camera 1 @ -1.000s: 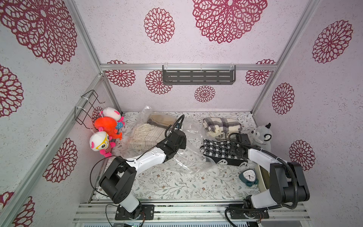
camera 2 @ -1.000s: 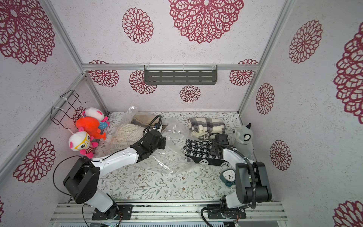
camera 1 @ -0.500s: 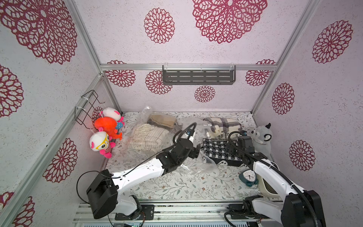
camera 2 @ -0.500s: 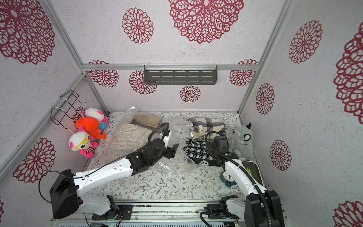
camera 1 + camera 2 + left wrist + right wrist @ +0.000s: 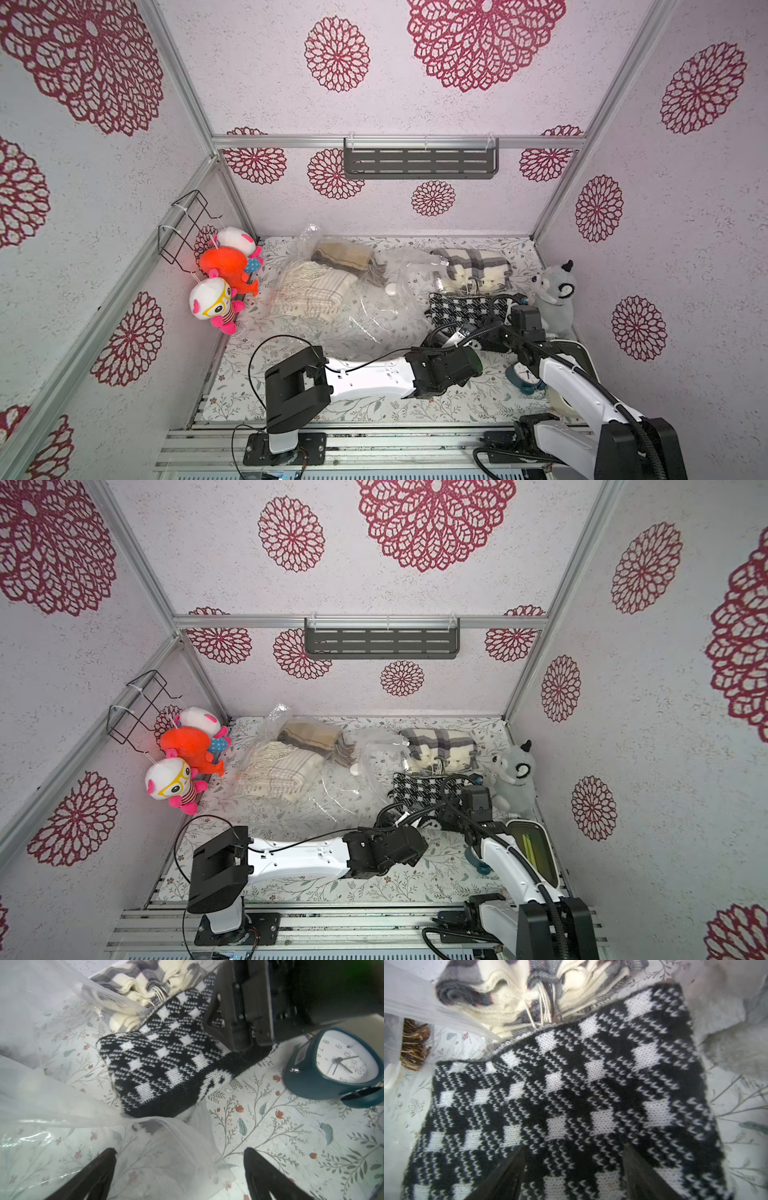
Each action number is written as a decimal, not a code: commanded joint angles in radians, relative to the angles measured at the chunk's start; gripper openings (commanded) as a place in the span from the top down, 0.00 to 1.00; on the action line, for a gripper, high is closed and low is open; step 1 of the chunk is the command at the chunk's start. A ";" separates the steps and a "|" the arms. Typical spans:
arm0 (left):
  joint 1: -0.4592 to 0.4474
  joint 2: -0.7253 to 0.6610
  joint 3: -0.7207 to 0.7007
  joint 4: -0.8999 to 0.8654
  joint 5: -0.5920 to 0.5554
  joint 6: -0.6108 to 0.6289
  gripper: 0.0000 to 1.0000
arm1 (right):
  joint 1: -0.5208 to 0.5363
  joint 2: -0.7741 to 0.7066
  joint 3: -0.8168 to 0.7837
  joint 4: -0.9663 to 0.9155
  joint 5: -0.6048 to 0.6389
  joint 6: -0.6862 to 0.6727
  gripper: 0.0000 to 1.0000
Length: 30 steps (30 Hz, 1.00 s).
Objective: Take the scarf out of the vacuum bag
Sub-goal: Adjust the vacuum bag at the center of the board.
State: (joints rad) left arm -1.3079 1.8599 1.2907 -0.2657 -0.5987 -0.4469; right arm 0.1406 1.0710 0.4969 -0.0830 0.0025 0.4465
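The plastic already lies between the left gripper's open fingers, so the left gripper needs to lower onto the loose flap of the bag next and close those fingers on the flap's edge.
The vacuum bag lies crumpled mid-table, its white valve cap facing up, with cream and beige scarves in its left end. The black-and-white checked scarf lies just right of the bag, outside the plastic. My left gripper is open at the scarf's near corner, and a loose flap of the bag lies between its fingers. It shows in both top views. My right gripper stands open over the scarf, fingertips straddling the knit. Whether it touches the scarf is unclear.
A grey-and-cream plaid scarf lies behind the checked one. A teal alarm clock and a green-lidded box sit front right, beside a grey plush. Plush toys hang at the left wall.
My left gripper opened, let go of the bag and swung right and back towards me to the checked scarf's near corner. The right gripper widened a little over the scarf.
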 commanded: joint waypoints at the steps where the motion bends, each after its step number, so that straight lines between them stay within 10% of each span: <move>1: 0.009 0.038 0.068 -0.081 -0.050 -0.041 0.04 | -0.004 -0.019 -0.006 0.035 -0.028 0.011 0.25; 13: 0.012 0.267 0.262 -0.402 -0.184 -0.202 0.35 | -0.006 -0.073 -0.024 0.021 -0.042 0.012 0.25; 18: 0.027 0.245 0.193 -0.388 -0.114 -0.202 1.00 | 0.002 -0.033 -0.038 0.077 -0.128 0.023 0.25; 30: 0.030 -0.026 -0.085 -0.476 -0.224 -0.304 1.00 | 0.016 0.126 0.005 0.045 0.011 0.015 0.28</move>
State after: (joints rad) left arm -1.2888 1.8988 1.2552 -0.6399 -0.7441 -0.6827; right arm 0.1513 1.1671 0.4751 -0.0166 -0.0483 0.4561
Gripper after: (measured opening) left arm 0.050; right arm 0.722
